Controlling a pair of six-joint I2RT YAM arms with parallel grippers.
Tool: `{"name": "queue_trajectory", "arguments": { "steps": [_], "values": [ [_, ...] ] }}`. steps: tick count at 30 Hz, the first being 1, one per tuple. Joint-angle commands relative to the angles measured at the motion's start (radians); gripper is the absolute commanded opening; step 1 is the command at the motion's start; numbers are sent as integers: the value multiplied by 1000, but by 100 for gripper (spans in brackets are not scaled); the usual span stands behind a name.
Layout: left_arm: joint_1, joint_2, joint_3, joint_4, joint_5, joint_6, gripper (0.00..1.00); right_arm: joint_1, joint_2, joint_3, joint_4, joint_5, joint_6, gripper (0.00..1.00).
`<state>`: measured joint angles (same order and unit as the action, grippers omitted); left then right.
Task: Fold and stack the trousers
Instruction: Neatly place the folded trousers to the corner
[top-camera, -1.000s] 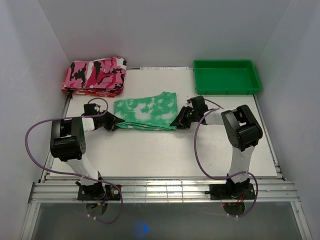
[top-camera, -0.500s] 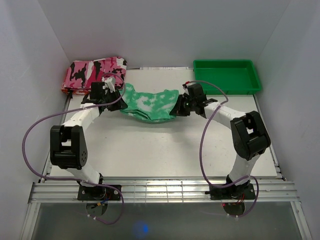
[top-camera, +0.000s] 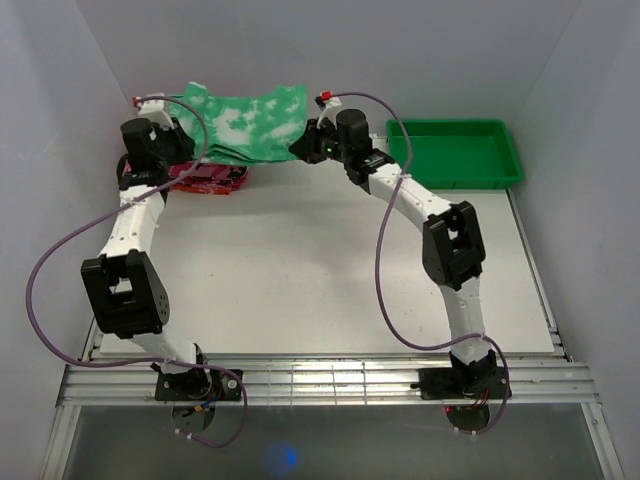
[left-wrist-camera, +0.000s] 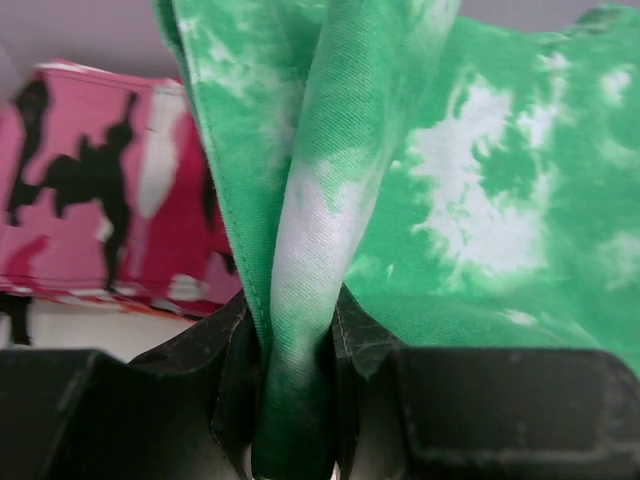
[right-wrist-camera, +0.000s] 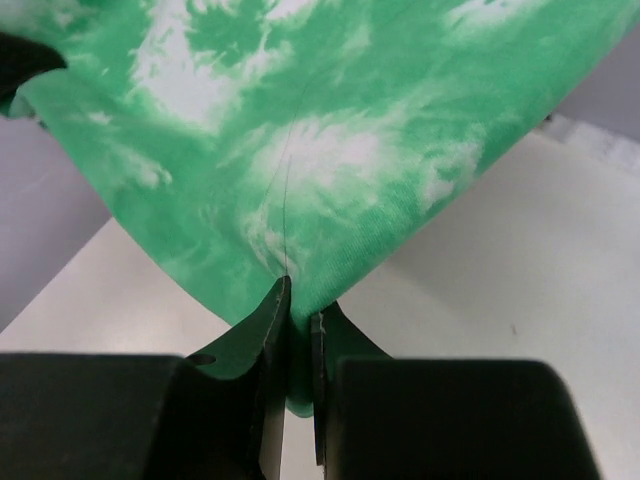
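My right gripper should go down to the left in the top view, onto the camouflage cloth's tray-side end (top-camera: 234, 178), and let go, because the trousers (top-camera: 250, 125) hang past the camouflage cloth.
The folded green tie-dye trousers (top-camera: 250, 125) hang in the air at the back of the table, stretched between both grippers, above and just right of the pink camouflage cloth (top-camera: 205, 172). My left gripper (top-camera: 175, 135) is shut on their left edge; in the left wrist view the jaws pinch a thick roll of the trousers (left-wrist-camera: 300, 290). My right gripper (top-camera: 308, 148) is shut on their right edge; in the right wrist view the jaws clamp a corner of the trousers (right-wrist-camera: 300, 170).
The pink, black and white camouflage folded cloth lies at the back left corner, also in the left wrist view (left-wrist-camera: 90, 200). A green plastic tray (top-camera: 455, 152) stands at the back right. White walls close in the table on three sides.
Both grippers have lifted the trousers off the table middle and carried them back and left, up over the pink camouflage cloth. Both arms are now stretched far out.
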<state>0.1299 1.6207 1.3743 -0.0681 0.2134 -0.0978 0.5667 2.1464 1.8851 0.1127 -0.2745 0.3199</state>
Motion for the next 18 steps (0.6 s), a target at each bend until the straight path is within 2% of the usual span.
{"name": "queue_trajectory", "arguments": {
  "steps": [1, 3, 5, 8, 11, 14, 16, 18],
  "values": [
    [141, 73, 104, 152, -85, -69, 0, 18, 114, 196, 235, -37, -29, 8],
    [184, 123, 117, 237, -65, -89, 0, 38, 234, 284, 287, -25, -22, 8],
    [200, 159, 123, 330, -71, -82, 0, 54, 356, 418, 346, 56, -44, 8],
    [231, 244, 163, 414, -103, -71, 0, 102, 484, 494, 506, 167, -126, 8],
    [270, 341, 221, 462, -140, -75, 0, 147, 657, 693, 493, 265, -186, 8],
    [312, 432, 276, 493, -157, -80, 0, 168, 673, 589, 580, 365, -194, 8],
    [332, 465, 289, 511, -164, -73, 0, 171, 728, 682, 578, 435, -217, 8],
    [346, 507, 290, 542, -170, -63, 0, 171, 741, 669, 614, 434, -246, 8]
  ]
}}
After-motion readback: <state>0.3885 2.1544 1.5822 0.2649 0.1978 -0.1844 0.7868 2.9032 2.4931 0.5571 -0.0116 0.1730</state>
